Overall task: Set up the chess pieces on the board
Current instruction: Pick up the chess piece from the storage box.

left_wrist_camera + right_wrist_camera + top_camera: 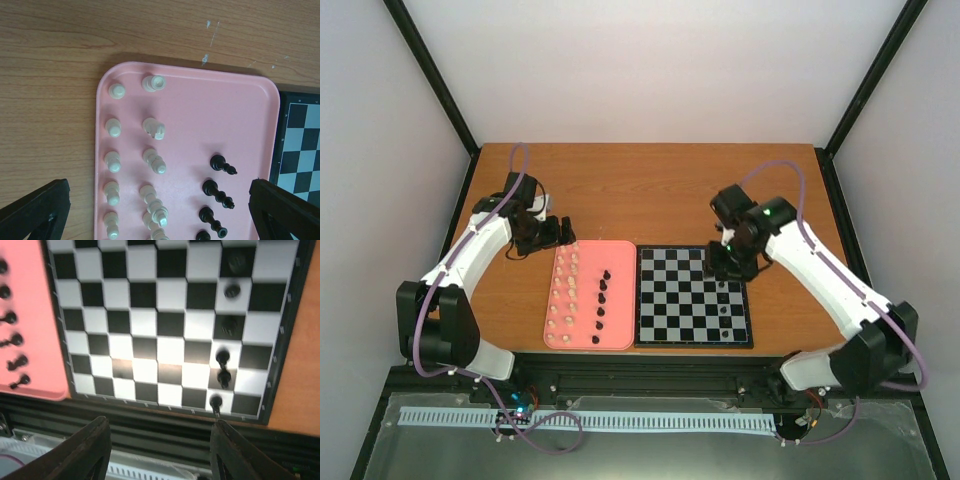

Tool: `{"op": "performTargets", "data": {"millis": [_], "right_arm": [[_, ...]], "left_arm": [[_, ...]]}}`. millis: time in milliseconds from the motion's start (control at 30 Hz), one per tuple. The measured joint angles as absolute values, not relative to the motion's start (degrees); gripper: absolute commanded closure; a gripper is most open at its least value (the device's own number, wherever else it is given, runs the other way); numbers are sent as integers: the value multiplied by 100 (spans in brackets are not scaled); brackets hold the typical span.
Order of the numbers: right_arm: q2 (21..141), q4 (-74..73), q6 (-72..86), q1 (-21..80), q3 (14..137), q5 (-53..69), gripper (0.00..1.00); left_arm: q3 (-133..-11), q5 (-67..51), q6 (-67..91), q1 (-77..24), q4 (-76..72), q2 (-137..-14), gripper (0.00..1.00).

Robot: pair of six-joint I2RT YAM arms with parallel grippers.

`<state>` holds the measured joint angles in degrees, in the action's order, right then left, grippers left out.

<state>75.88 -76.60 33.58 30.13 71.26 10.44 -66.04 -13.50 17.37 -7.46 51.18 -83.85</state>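
Observation:
The robot's empty right gripper will move across to the left in the top view and go down around the farthest black piece (607,274) (2,266), because black pieces are still standing in the tray.
The board (670,300) lies at the table's front, right of the pink tray (620,300). Several black chess pieces (222,357) stand in one column along the board's right side (170,322). My right gripper (160,452) hovers open above the board's far right part (720,264), nothing between its fingers (87,455). More black pieces (220,165) stand in the tray (200,115) beside two columns of cream-white pieces (152,160). My left gripper (159,200) hangs open over the tray's far end (552,232), holding nothing.
Bare wooden tabletop (650,190) stretches behind the tray and board. A black frame rail (650,370) runs along the near edge below them. The board's corner (300,145) shows to the right of the tray in the left wrist view.

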Motion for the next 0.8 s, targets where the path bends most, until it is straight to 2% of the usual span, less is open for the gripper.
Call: {"op": "performTargets", "data": {"millis": [233, 567, 800], "right_arm": [[9351, -7166, 2961, 3275, 8820, 888, 43], [12237, -6484, 2589, 4469, 11369, 814, 45], [13253, -6473, 2414, 4831, 12119, 878, 45]], "left_arm": [[-6650, -1286, 1732, -746, 5162, -8388, 0], [-6740, -1050, 1730, -746, 5295, -8390, 0], [-6740, -1031, 1730, -746, 5297, -8390, 0]]}}
